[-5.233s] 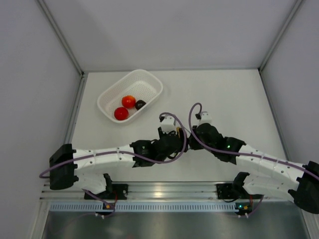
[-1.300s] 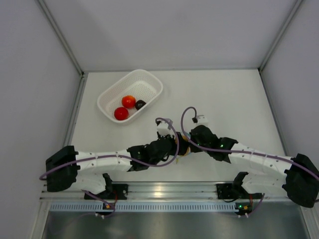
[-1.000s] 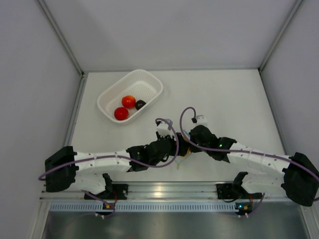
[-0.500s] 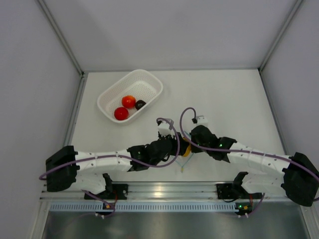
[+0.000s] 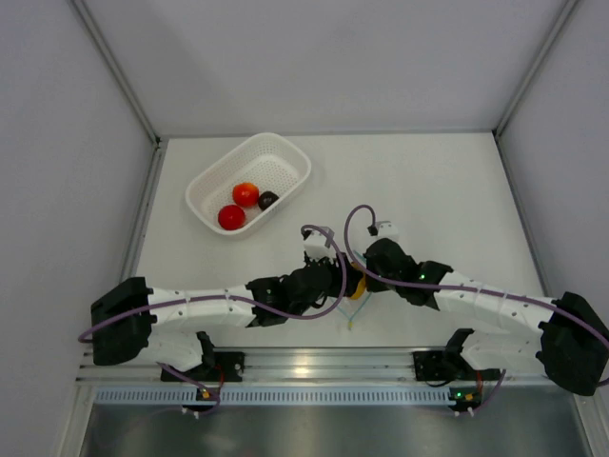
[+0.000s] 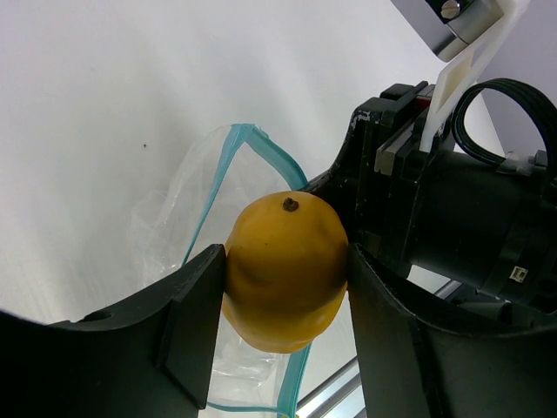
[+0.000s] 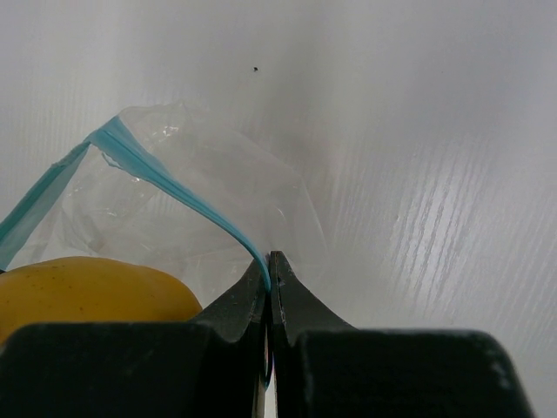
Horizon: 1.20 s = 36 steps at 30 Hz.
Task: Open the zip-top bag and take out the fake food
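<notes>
My left gripper moves outward from the bag next and releases the yellow piece over the basket's bare bottom beyond the tomato [image 5: 245,194], since the basket's near end holds food.
My left gripper [image 6: 287,292] is shut on the yellow-orange fake food piece [image 6: 285,272] and holds it at the open mouth of the clear zip-top bag [image 6: 174,222]. My right gripper [image 7: 269,266] is shut on the bag's light blue zip strip [image 7: 165,178]; the yellow piece [image 7: 87,292] shows at its lower left. In the top view the two grippers meet at the table's middle front, with the yellow piece [image 5: 356,283] between them. The tomato [image 5: 245,194], the red ball [image 5: 231,217] and the dark piece [image 5: 268,200] lie in the white basket [image 5: 285,152].
The white perforated basket stands at the back left of the table. Grey walls close in the table at left, right and back. The metal rail with the arm bases [image 5: 314,367] runs along the near edge.
Both grippers have drawn closer together and shifted a little toward the near edge. The yellow piece now shows between them, with the bag hanging below it.
</notes>
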Motion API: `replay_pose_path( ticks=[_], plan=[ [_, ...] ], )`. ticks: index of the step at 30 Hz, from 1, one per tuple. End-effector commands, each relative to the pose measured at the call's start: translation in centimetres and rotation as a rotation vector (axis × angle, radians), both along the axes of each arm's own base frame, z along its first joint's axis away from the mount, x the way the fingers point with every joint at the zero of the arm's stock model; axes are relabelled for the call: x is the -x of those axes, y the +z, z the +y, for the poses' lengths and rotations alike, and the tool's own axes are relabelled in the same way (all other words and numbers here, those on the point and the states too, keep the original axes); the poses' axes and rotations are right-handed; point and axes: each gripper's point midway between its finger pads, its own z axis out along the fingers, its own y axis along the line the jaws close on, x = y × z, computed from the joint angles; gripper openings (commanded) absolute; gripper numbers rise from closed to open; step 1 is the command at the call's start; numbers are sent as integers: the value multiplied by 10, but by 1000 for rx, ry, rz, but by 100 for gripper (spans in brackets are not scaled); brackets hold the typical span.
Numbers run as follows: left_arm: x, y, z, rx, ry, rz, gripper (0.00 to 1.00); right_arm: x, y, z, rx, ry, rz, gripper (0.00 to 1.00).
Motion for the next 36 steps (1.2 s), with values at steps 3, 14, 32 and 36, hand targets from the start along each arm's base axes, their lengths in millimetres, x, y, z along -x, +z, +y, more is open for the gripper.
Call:
replay_pose_path(
  ticks=[3, 14, 32, 36],
  plan=[
    [4, 40, -12, 143, -20, -17, 0, -19, 23, 11, -99, -23, -63, 0],
    [-1, 47, 5, 140, 37, -24, 0, -28, 33, -3, -70, -57, -82, 0],
    [-66, 81, 112, 33, 324, -46, 0, -38, 73, -27, -54, -97, -148, 0],
    [-102, 91, 144, -2, 416, -51, 0, -37, 79, -31, -55, -99, -155, 0]
  ],
)
